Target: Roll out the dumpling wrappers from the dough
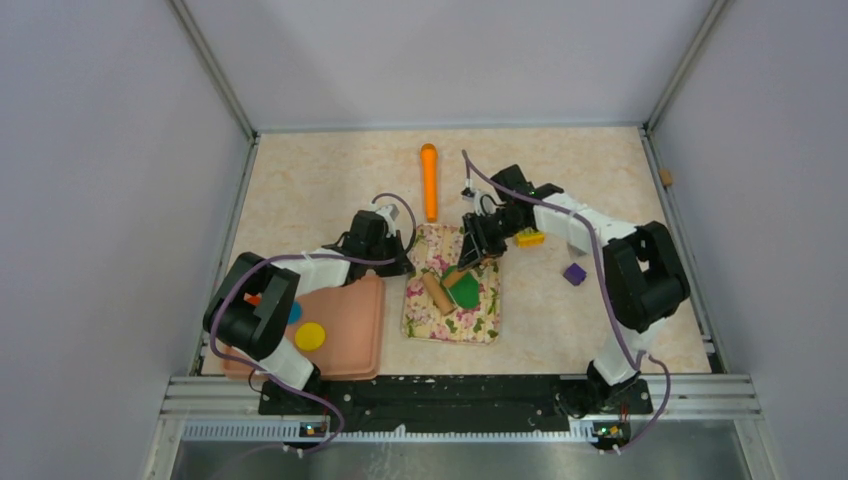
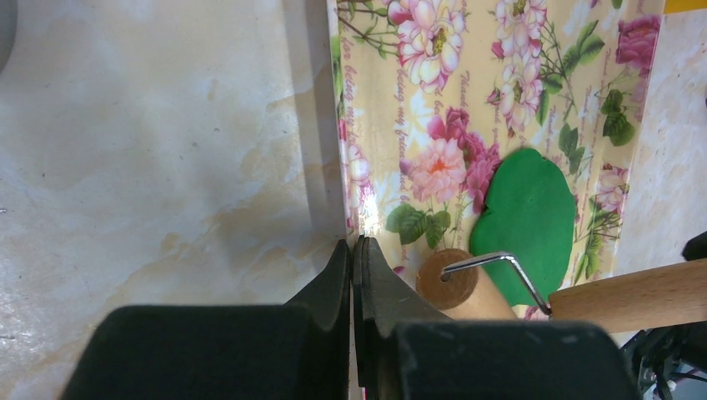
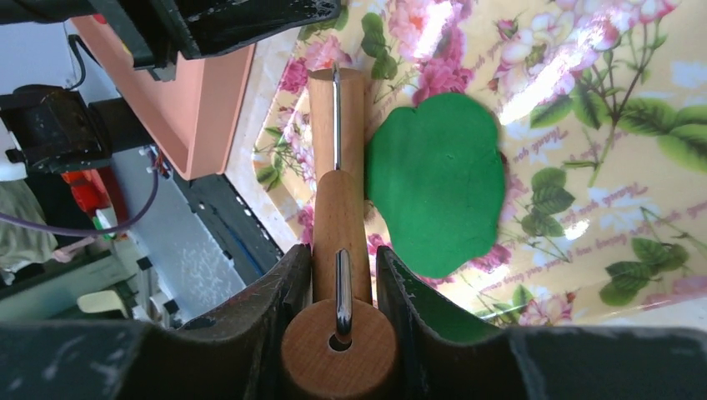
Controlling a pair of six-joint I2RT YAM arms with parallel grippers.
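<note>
My right gripper carries the roller up past the dough next, then back and down onto the table near the purple cube [image 1: 545,283], as the dough lies flat.
The dough [image 1: 466,291] is a flattened dark green piece with a ragged edge, lying on the floral mat [image 1: 480,325]. My right gripper [image 3: 343,258] is shut on the wooden handle of a small roller [image 3: 337,108]. The roller's drum rests on the mat against the dough's [image 3: 438,179] left edge. My left gripper [image 2: 358,243] is shut at the mat's [image 2: 400,100] left edge, with the thin edge pinched between its jaws. Yellow [image 1: 309,336] and blue [image 1: 294,312] lids lie on the salmon tray [image 1: 350,340].
A long orange object [image 1: 429,180] lies behind the mat. A yellow block [image 1: 529,238] and a purple cube [image 1: 574,273] sit right of the mat, near the right arm. The tray sits under the left arm at the front left.
</note>
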